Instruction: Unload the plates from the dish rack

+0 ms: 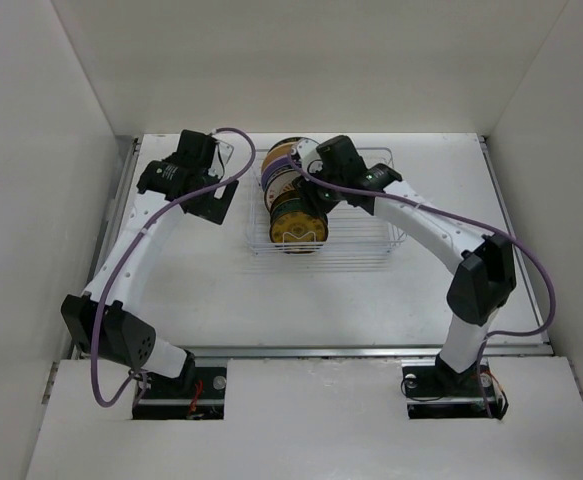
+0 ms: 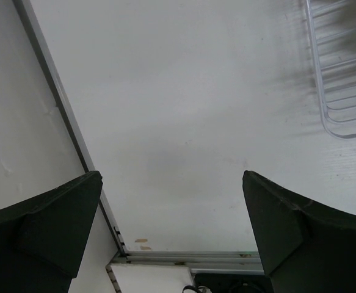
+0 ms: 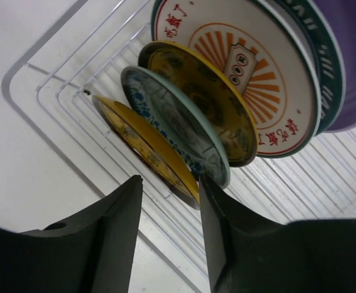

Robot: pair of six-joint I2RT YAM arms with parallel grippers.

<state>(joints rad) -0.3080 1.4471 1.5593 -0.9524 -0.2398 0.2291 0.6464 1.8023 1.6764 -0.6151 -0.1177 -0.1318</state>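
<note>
The pale blue-patterned plate (image 3: 176,125) is next, behind the yellow one, so my left gripper needs to cross to the right in the top view next, onto the blue-patterned plate's closest rim.
The white wire dish rack (image 1: 356,235) stands at the back middle of the table. Several plates (image 1: 293,200) stand on edge at its left end. In the right wrist view, from nearest: a yellow plate (image 3: 142,145), a pale blue-patterned plate (image 3: 176,125), a dark brown and yellow plate (image 3: 205,101), a white orange-sunburst plate (image 3: 251,67), a teal-rimmed plate (image 3: 319,58) and a lilac plate (image 3: 352,55). My right gripper (image 3: 170,183) is open above them, and the yellow plate's rim lies between its fingers, close to the right finger (image 3: 226,226). My left gripper (image 2: 171,183) is open and empty, left of the rack.
The left wrist view shows bare table, the rack's corner (image 2: 342,85) at top right and the table's metal edge rail (image 2: 68,116) on the left. White walls enclose the table on three sides. The rack's right part (image 1: 366,215) holds no plates.
</note>
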